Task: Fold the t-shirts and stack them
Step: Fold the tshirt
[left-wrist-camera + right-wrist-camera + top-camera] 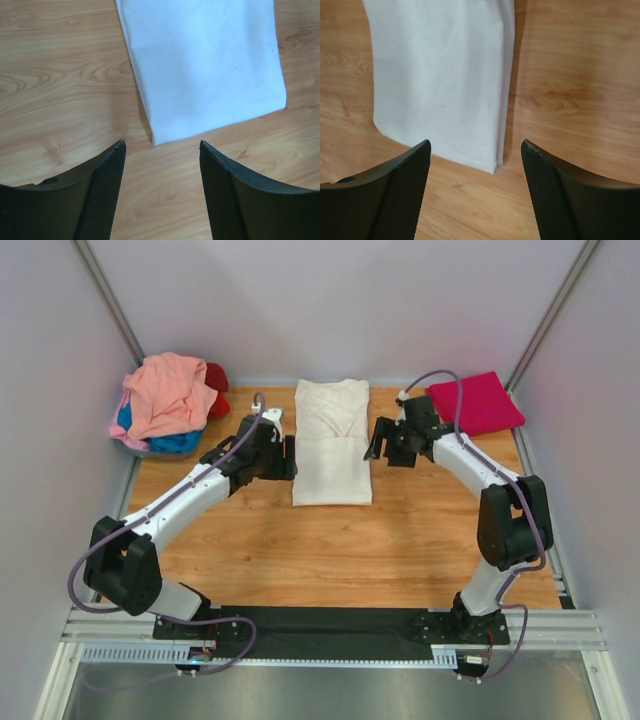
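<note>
Next I will lower my left gripper and draw it back onto the white t-shirt's near corner on the heap's side [296, 502] [156, 140], since that corner lies below it, nearer my base.
A cream-white t-shirt [332, 445] lies flat in the middle of the wooden table [330, 540], folded into a long narrow strip. My left gripper [290, 458] hovers at its left edge, open and empty. In the left wrist view the gripper [161, 144] stands over bare wood just short of a corner of the white cloth [210, 70]. My right gripper [377, 440] is open beside the strip's right edge. The right wrist view has this gripper [475, 142] near the shirt's folded corner [440, 80]. A magenta t-shirt [475, 402] lies folded at the back right.
At the back left corner lies a heap of shirts: salmon-pink [165, 392] on top, blue [178, 442] beneath, red [216, 390] behind. Pale walls close in the table on the left, right and back. The black rail with the arm bases [330, 625] runs along the near edge.
</note>
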